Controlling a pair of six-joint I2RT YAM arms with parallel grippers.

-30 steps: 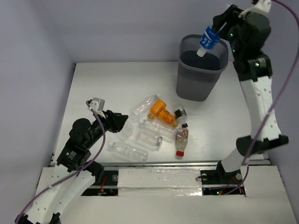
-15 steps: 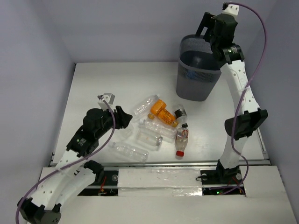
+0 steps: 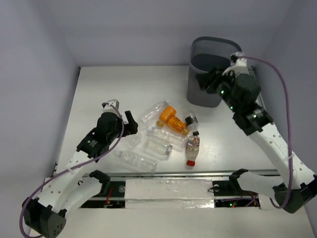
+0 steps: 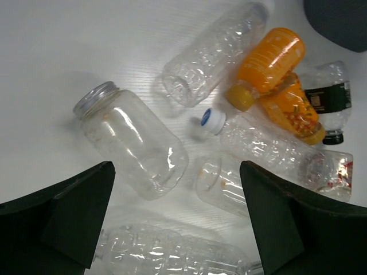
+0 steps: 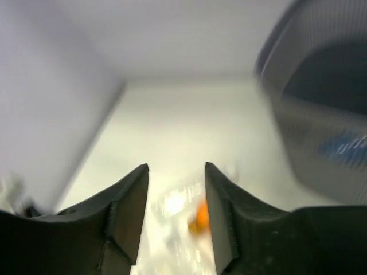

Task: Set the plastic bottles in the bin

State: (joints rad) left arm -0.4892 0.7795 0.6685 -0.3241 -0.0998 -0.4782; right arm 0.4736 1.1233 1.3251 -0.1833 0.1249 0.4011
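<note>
The left gripper turns to match the clear wide-mouthed jar next and comes down astride the jar's body, because the jar lies slanted below my open fingers.
Several plastic bottles lie in a heap mid-table: two orange ones, a dark-capped one, a red-capped one and clear ones. My left gripper hovers at the heap's left edge, open wide with nothing between its fingers. In the left wrist view, a clear wide-mouthed jar, the orange bottles and a blue-capped clear bottle lie ahead of that gripper. The mesh bin stands at the back right. My right gripper is in front of it, partly open and empty. A blue-labelled bottle shows through the bin wall.
Grey walls close the table off at the back and on both sides. The right wrist view is blurred by motion. The right arm's forearm stretches over the table's right side.
The right gripper let the blue-labelled bottle go over the bin, then swung down in front of it and narrowed. The left gripper opened wide and edged towards the heap.
</note>
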